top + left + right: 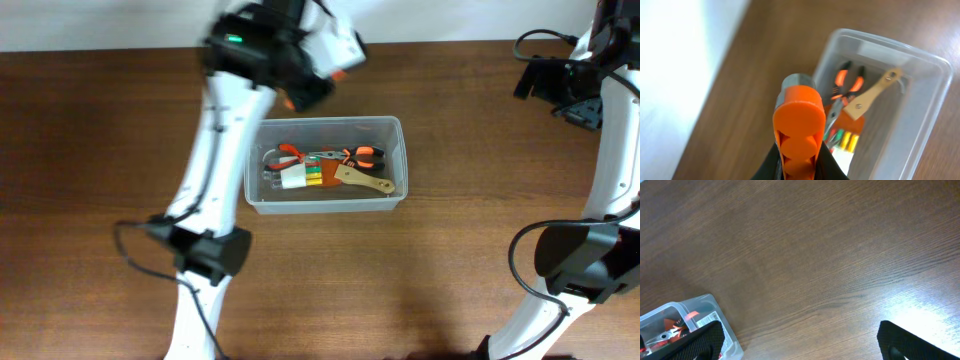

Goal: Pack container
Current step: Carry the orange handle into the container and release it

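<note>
The bottom of the container is bare beside the wooden-handled tool (365, 182), so my left gripper should move back over the container and down inside it to let go of the orange tool.
The clear plastic container (392, 128) stands mid-table. In it lie orange-and-black pliers (355, 154), a wooden-handled tool (365, 182) and a small case with coloured pieces (300, 178). My left gripper (300, 88) is shut on an orange tool with a grey metal end (799, 112) and holds it above the table at the container's far edge. In the left wrist view (799, 162) the container (935, 62) lies to the right of the tool. My right gripper (570, 95) is open and empty at the far right; its wrist view (805, 342) shows bare table and a container corner (705, 305).
The white wall edge runs along the back of the brown wooden table (100, 150). Both arm bases (205, 255) stand near the front edge. Black cables hang by the right arm (530, 45).
</note>
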